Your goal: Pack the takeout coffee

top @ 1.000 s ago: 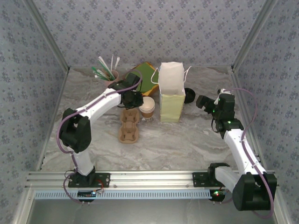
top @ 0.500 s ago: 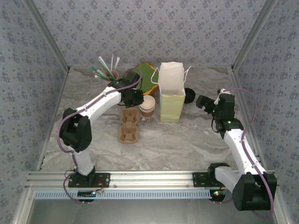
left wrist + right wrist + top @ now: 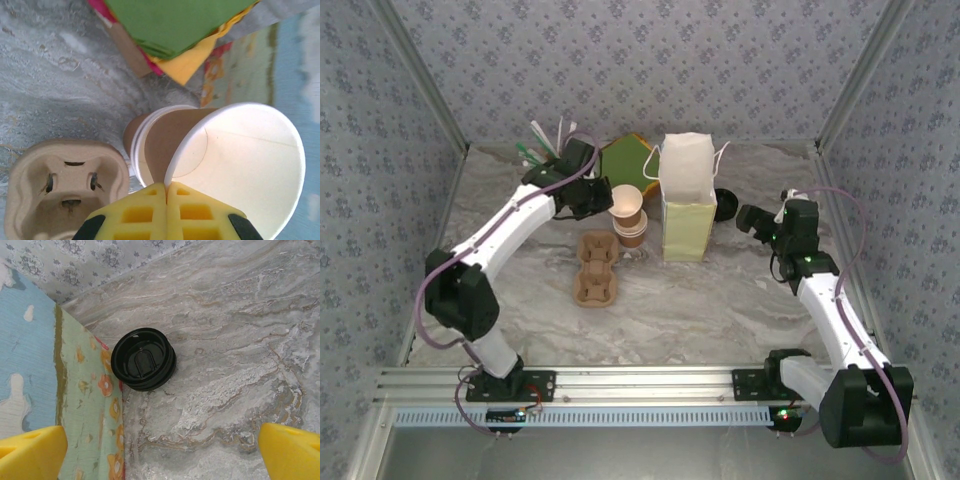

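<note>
My left gripper holds the cup. I will move that gripper back and down next, then release the cup on the tabletop beside the carrier's near end.
My left gripper [image 3: 603,200] is shut on the white rim of a lidless brown cup [image 3: 626,201], holding it tilted just above a short stack of like cups [image 3: 634,234]. In the left wrist view the yellow fingertips [image 3: 150,210] pinch that rim, with the cup's white inside [image 3: 245,165] facing the camera and the stack [image 3: 142,145] behind it. A round black lid [image 3: 143,359] lies on the table beside the paper bag [image 3: 30,360]; no cup shows under it. A lidded takeout coffee is out of view. My right gripper [image 3: 752,218] is open, near the lid [image 3: 723,204].
The tall paper bag [image 3: 687,205] stands mid-table with its mouth open. A brown cardboard cup carrier [image 3: 597,268] lies left of it. Green and yellow napkins [image 3: 625,160] and a cup of straws [image 3: 545,150] are at the back left. Walls close in on three sides.
My left gripper has swung back and left, lifting the top lidless cup off the stack. The right arm has barely moved.
</note>
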Robot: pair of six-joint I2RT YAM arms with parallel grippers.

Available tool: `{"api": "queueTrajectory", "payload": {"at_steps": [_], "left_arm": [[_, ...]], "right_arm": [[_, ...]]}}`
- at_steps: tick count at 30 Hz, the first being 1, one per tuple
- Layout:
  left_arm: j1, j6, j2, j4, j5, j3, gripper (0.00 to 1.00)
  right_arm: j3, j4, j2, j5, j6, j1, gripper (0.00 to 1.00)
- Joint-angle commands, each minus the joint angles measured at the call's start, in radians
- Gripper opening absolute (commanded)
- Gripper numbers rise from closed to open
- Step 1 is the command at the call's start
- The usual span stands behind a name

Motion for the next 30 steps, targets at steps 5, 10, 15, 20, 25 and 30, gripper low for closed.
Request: {"api": "queueTrajectory", "payload": {"at_steps": [5,10,15,20,25,30], "left_arm": [[-0.027,-0.025,-0.167,-0.046,0.006,-0.078,0.00],[-0.091,-0.061,-0.285,-0.065,-0.049,-0.173,0.00],[-0.201,-0.127,-0.374,-0.044,-0.103,-0.294,0.00],[-0.321,-0.200,-0.404,0.013,-0.141,-0.416,0.00],[-0.408,-0.203,-0.385,0.091,-0.165,-0.489,0.00],[-0.430,-0.173,-0.337,0.160,-0.137,-0.545,0.00]], "right_arm": [[0.080,-0.048,0.059,0.033,0.005,0.007,0.99],[0.167,-0.078,0.175,0.030,0.024,0.005,0.88],[0.266,-0.110,0.305,0.011,0.038,-0.003,0.74],[0.352,-0.145,0.416,-0.014,0.043,0.000,0.71],[0.399,-0.167,0.494,-0.028,0.039,0.001,0.66],[0.457,-0.218,0.579,-0.059,0.026,0.000,0.54]]}}
